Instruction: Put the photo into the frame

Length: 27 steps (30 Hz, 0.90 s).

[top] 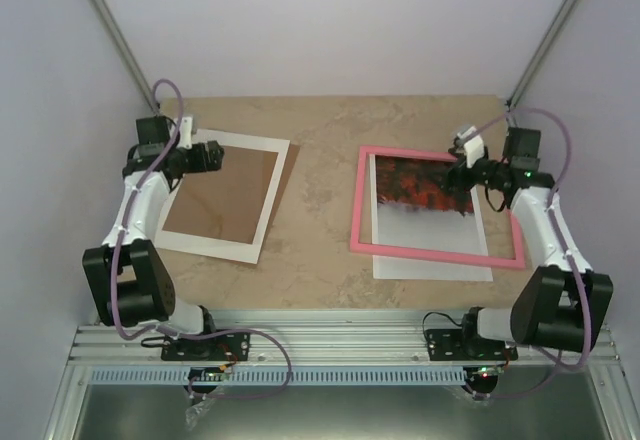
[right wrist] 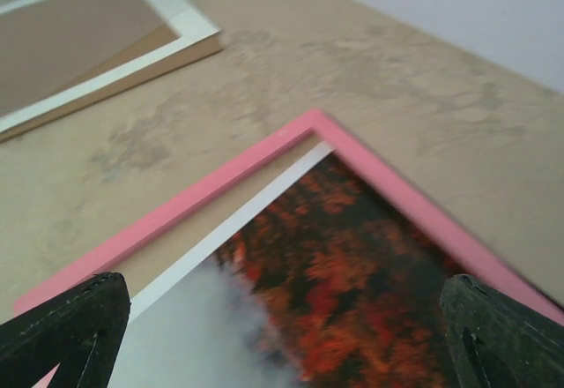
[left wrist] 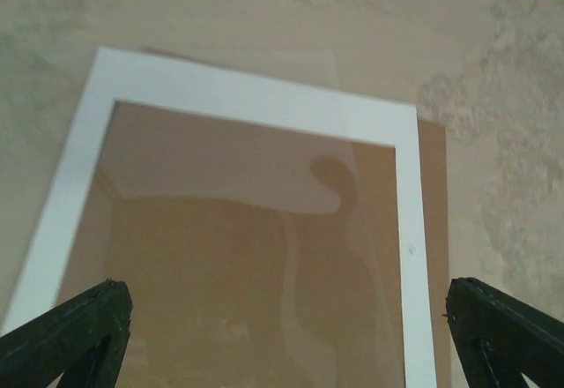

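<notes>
The right gripper swings back and to the left in the top view next, then lowers astride the frame's near bar, since it crosses the photo's white end.
The pink frame (top: 358,200) lies flat on the right half of the table. The photo (top: 425,195), red-orange at its far end and misty white at its near end, lies askew in the frame's opening. The frame's near rail crosses the photo, and the photo's white end pokes out toward me. My right gripper (top: 462,173) hovers open over the photo's far right part. In the right wrist view the frame's far corner (right wrist: 308,123) and the photo (right wrist: 352,273) lie below the open gripper (right wrist: 282,317). My left gripper (top: 215,155) stands open, far from both.
A white frame with an open centre (top: 270,195) lies at the left on a brown backing board (top: 288,172), under the left gripper (left wrist: 286,317). Its border (left wrist: 256,97) and the board's edge (left wrist: 432,194) show there. Grey walls and slanted metal posts (top: 110,30) enclose the table.
</notes>
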{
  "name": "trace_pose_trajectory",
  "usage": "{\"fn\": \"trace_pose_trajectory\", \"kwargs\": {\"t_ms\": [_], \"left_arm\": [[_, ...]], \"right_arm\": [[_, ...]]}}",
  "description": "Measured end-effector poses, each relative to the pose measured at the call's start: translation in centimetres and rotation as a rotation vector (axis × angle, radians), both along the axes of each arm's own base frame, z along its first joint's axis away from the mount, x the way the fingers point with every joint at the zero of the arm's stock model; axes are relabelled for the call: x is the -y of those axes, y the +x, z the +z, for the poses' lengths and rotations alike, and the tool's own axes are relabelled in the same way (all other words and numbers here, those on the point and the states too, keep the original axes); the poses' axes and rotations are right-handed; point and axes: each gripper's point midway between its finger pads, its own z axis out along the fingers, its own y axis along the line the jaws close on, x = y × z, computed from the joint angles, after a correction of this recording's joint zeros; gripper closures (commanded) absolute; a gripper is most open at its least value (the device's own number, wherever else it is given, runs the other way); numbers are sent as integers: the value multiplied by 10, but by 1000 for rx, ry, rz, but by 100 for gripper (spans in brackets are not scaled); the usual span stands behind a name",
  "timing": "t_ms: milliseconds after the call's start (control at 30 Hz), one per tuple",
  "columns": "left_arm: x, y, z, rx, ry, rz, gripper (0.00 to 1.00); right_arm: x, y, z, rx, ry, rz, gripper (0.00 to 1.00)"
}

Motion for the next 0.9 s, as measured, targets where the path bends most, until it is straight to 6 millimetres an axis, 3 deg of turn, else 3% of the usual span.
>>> {"fn": "trace_pose_trajectory", "kwargs": {"t_ms": [133, 367, 633, 900], "left_arm": [[16, -20, -20, -35, -4, -33, 1], [40, -34, -33, -52, -9, -141, 1], [67, -43, -30, -24, -11, -286, 1], [78, -48, -29, -17, -25, -357, 0]], "right_arm": [[-32, -32, -16, 20, -54, 97, 2], [-60, -74, -37, 88, -207, 308, 3], [-70, -112, -97, 56, -438, 556, 12], [-79, -142, -151, -22, -586, 782, 22]]}}
